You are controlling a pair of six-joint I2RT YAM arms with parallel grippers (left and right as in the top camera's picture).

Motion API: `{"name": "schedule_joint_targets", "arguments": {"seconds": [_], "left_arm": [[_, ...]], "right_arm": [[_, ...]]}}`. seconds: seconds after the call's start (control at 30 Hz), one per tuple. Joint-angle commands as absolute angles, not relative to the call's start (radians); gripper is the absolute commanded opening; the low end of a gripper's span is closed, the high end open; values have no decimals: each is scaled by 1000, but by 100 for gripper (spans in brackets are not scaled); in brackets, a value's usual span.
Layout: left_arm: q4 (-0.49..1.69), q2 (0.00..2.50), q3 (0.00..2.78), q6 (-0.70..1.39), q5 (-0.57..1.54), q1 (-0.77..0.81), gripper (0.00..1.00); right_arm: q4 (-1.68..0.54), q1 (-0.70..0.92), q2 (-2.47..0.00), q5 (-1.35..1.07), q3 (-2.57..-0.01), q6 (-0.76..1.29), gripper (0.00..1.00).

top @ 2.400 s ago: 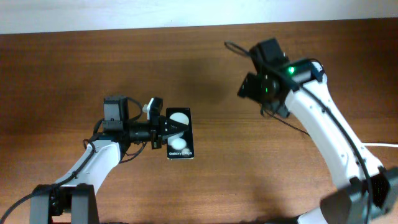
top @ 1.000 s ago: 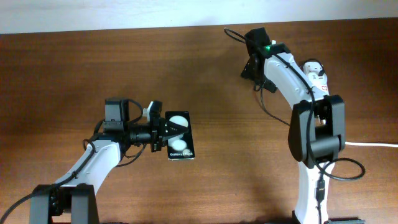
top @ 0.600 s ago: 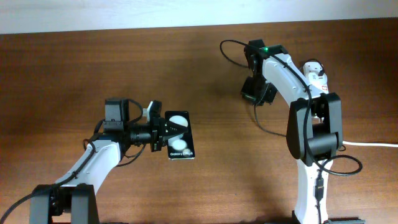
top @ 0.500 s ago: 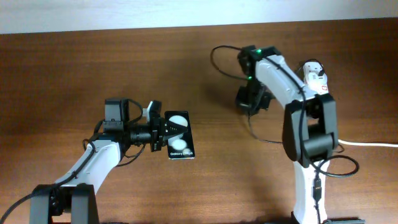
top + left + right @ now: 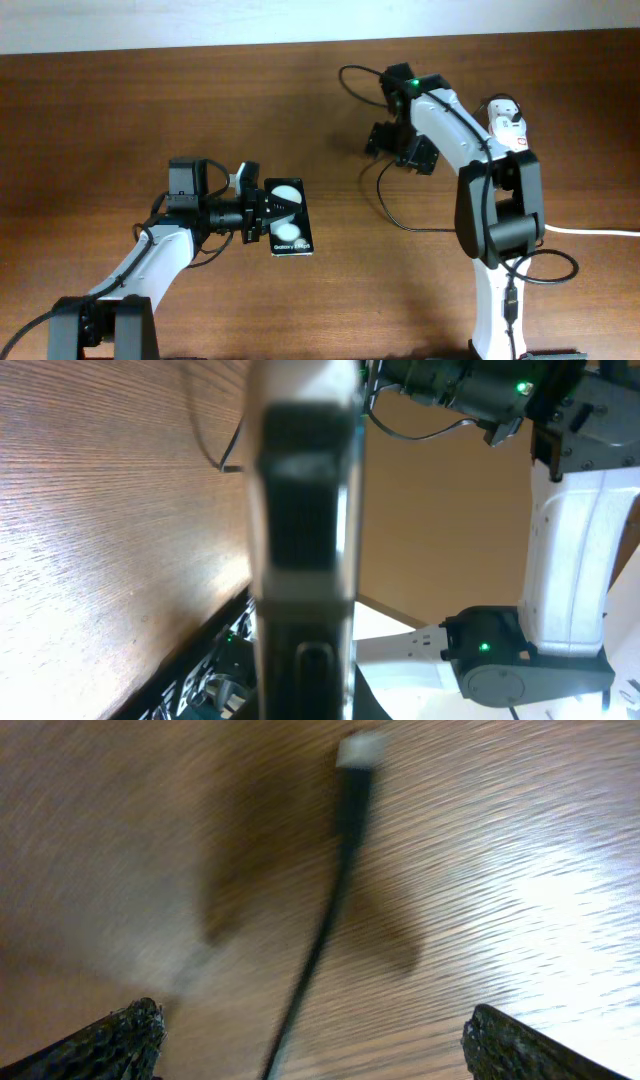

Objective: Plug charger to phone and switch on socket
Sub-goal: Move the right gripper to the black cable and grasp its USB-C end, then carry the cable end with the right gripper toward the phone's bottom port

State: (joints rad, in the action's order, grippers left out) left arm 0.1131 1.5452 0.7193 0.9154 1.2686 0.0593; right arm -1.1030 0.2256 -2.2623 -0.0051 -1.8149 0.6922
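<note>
I next need to edge my right gripper along the charger cable (image 5: 320,940) toward its plug and close the wide-apart fingers, since the cable already runs between them.
The black phone (image 5: 288,229), with two white circles on its face, is held off the table at its left edge by my left gripper (image 5: 262,217), which is shut on it. In the left wrist view the phone (image 5: 300,510) shows edge-on and blurred, its port (image 5: 315,660) facing the camera. My right gripper (image 5: 392,148) hovers right of the table's middle, open. In the right wrist view the charger cable (image 5: 320,940) runs between the wide-apart fingertips (image 5: 128,1032), touching neither, its plug (image 5: 360,748) ahead. The white socket (image 5: 506,118) lies behind the right arm, partly hidden.
The black cable (image 5: 395,215) curves over the table from the right gripper towards the right arm's base. A thick white cord (image 5: 600,232) leaves at the right edge. The table's back edge meets a white wall.
The right arm has come down and its gripper is now just over the table, by the black cable. The left arm and phone have not moved.
</note>
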Motion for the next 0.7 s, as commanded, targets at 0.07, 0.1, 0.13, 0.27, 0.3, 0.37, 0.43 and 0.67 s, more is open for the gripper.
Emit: {"name": "schedule_joint_targets", "arguments": {"seconds": [0.07, 0.1, 0.13, 0.27, 0.3, 0.37, 0.43, 0.67], "left_arm": [[110, 1545, 736, 904, 1259, 59, 0], [110, 1545, 736, 904, 1260, 59, 0], [110, 1545, 736, 904, 1259, 59, 0], [110, 1545, 736, 904, 1260, 58, 0], [110, 1545, 736, 904, 1260, 58, 0], [110, 1545, 736, 904, 1260, 58, 0], [110, 1545, 736, 904, 1260, 58, 0], [110, 1545, 736, 904, 1260, 58, 0]], "right_arm": [[-1065, 191, -2274, -28, -1818, 780, 72], [-1064, 191, -2289, -57, -1816, 779, 66], [-1066, 199, -2296, -60, -1816, 758, 61], [-1039, 234, -2297, 72, -1816, 733, 51], [-1022, 234, -2297, 86, -1816, 733, 50], [-990, 234, -2297, 91, -1816, 733, 47], [-958, 234, -2298, 92, -1816, 734, 45], [-988, 234, -2325, 90, -1816, 734, 31]]}}
